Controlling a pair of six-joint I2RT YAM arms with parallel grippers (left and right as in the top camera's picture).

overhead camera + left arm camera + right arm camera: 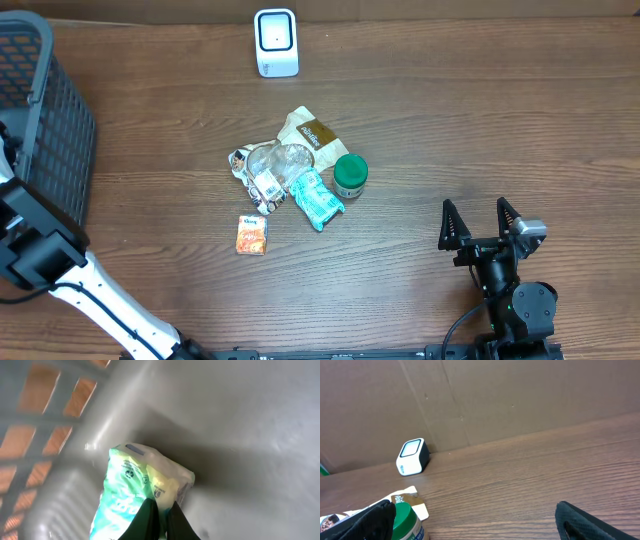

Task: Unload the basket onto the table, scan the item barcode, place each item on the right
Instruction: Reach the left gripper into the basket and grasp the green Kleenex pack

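Next I need to raise my left gripper from the basket and cross to release its packet beside the orange box, as that spot lies to its right in the overhead view.
In the left wrist view my left gripper (161, 506) is down inside the grey basket (240, 420). Its jaws are shut on the edge of a green, white and yellow packet (130, 480) lying against the basket's floor. I cannot make out a barcode on it. The white scanner (276, 42) stands at the back middle of the table, also seen as the scanner (413, 456) in the right wrist view. My right gripper (483, 222) is held up at the front right, open wide and holding nothing; in its own view the right gripper (474, 506) spans bare wood.
The dark mesh basket (40, 110) fills the far left. A pile lies mid-table: a green-lidded jar (350, 175), a teal packet (318, 198), a clear bag (270, 165), a brown and white pouch (307, 132) and a small orange box (252, 235).
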